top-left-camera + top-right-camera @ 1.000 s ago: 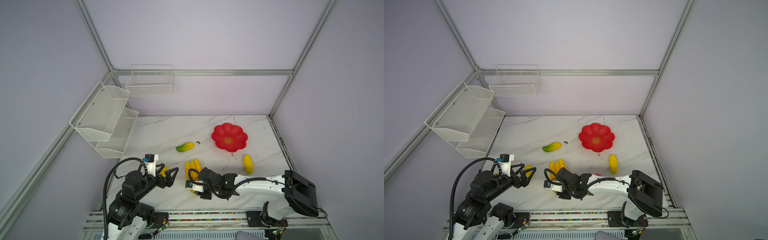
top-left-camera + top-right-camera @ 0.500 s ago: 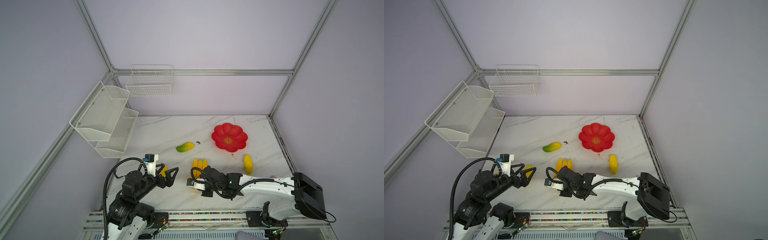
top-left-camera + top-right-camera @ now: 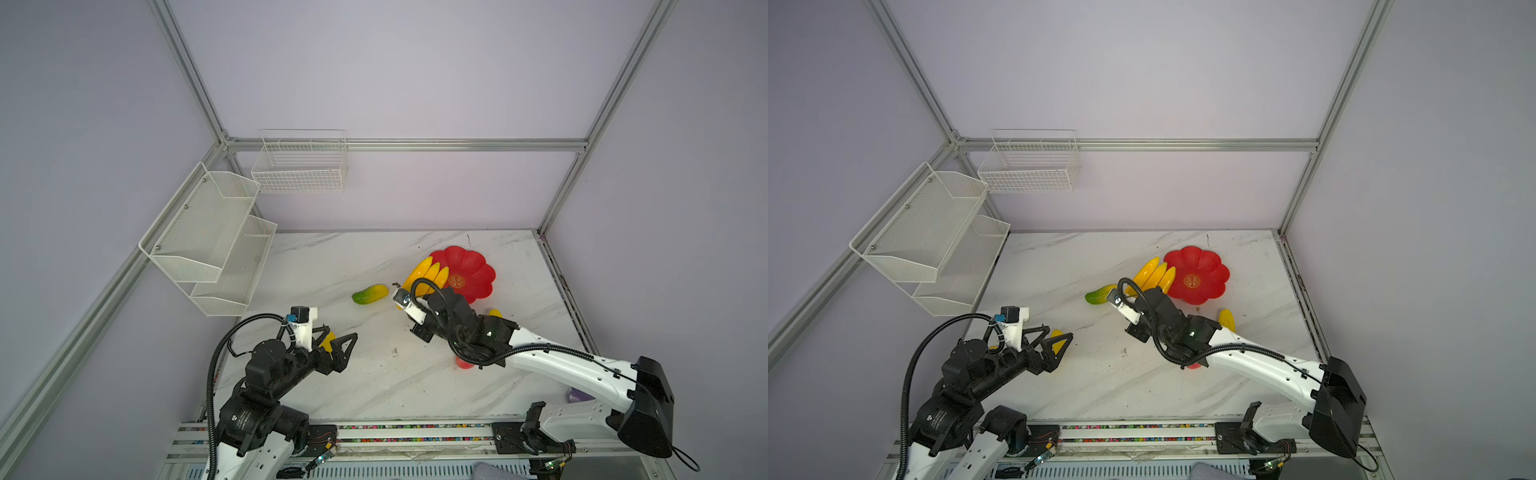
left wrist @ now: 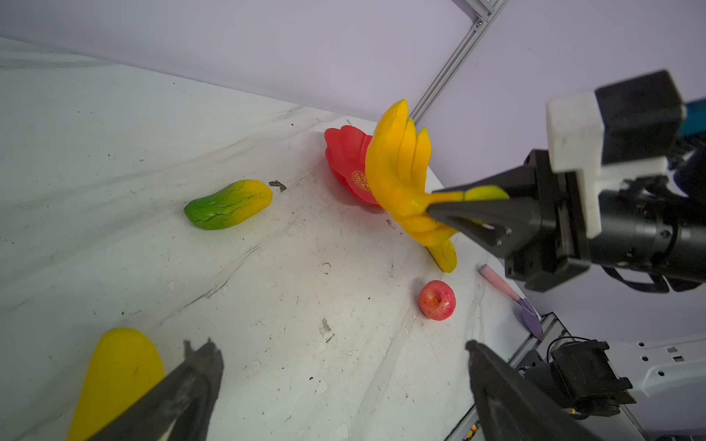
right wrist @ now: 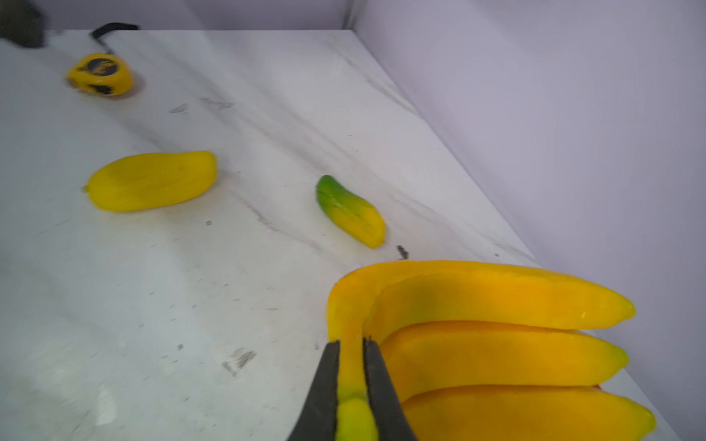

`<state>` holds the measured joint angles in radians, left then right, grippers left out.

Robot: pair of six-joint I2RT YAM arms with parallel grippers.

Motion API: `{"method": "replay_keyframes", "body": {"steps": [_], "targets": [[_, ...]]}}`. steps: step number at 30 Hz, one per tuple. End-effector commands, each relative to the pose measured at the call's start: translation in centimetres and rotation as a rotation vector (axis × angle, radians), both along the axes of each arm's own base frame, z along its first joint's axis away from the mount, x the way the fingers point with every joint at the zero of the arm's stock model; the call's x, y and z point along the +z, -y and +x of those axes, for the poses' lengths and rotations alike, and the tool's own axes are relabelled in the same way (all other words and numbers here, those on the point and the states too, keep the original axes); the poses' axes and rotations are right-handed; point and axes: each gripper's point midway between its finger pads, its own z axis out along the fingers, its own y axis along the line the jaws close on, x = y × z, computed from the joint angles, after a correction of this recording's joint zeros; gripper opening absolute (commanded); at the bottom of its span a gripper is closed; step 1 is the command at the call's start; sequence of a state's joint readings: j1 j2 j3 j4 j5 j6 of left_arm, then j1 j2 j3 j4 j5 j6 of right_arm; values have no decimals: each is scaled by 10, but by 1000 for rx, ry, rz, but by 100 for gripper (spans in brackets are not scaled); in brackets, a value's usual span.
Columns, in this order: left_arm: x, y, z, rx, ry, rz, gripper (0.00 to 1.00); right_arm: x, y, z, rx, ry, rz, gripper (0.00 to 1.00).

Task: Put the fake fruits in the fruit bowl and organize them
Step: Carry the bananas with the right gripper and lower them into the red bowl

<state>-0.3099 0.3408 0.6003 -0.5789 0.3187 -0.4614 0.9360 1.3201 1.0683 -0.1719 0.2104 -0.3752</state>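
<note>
The bananas hang short of the middle of the empty red bowl. I should move my right gripper outward, lower the bananas into the bowl's hollow (image 3: 1193,274) and let them go.
A bunch of three yellow bananas (image 3: 428,272) (image 3: 1154,274) hangs above the table at the left rim of the red fruit bowl (image 3: 473,270) (image 3: 1204,266). My right gripper (image 5: 350,342) (image 4: 431,208) is shut on its green-tipped stem. The bowl holds nothing that I can see. A green-yellow mango (image 3: 370,294) (image 5: 349,212) lies left of the bowl. One yellow ridged fruit (image 4: 118,378) (image 5: 153,181) lies just under my open left gripper (image 4: 340,345) (image 3: 340,332); another (image 3: 494,312) lies near the bowl. The red apple (image 4: 436,299) sits under the right arm.
A yellow tape measure (image 5: 101,78) lies at the left side near the left arm. A purple scoop with a pink handle (image 4: 512,298) rests at the front right edge. White wire baskets (image 3: 208,241) hang on the left wall, another (image 3: 301,162) on the back wall.
The right gripper has lifted the banana bunch off the front of the table and carried it back and right to the bowl's rim. The left arm has not moved.
</note>
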Motion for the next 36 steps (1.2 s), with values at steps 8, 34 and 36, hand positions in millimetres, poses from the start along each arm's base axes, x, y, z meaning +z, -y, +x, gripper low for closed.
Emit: {"method": "replay_keyframes", "body": {"steps": [8, 34, 36], "targets": [[48, 31, 48, -87, 54, -41, 100, -15, 81, 147, -390, -31, 7, 0], [39, 38, 69, -101, 29, 16, 100, -117, 86, 189, -431, -339, 57, 0], [39, 38, 68, -101, 29, 16, 100, -124, 86, 189, -433, -358, 51, 0]]}}
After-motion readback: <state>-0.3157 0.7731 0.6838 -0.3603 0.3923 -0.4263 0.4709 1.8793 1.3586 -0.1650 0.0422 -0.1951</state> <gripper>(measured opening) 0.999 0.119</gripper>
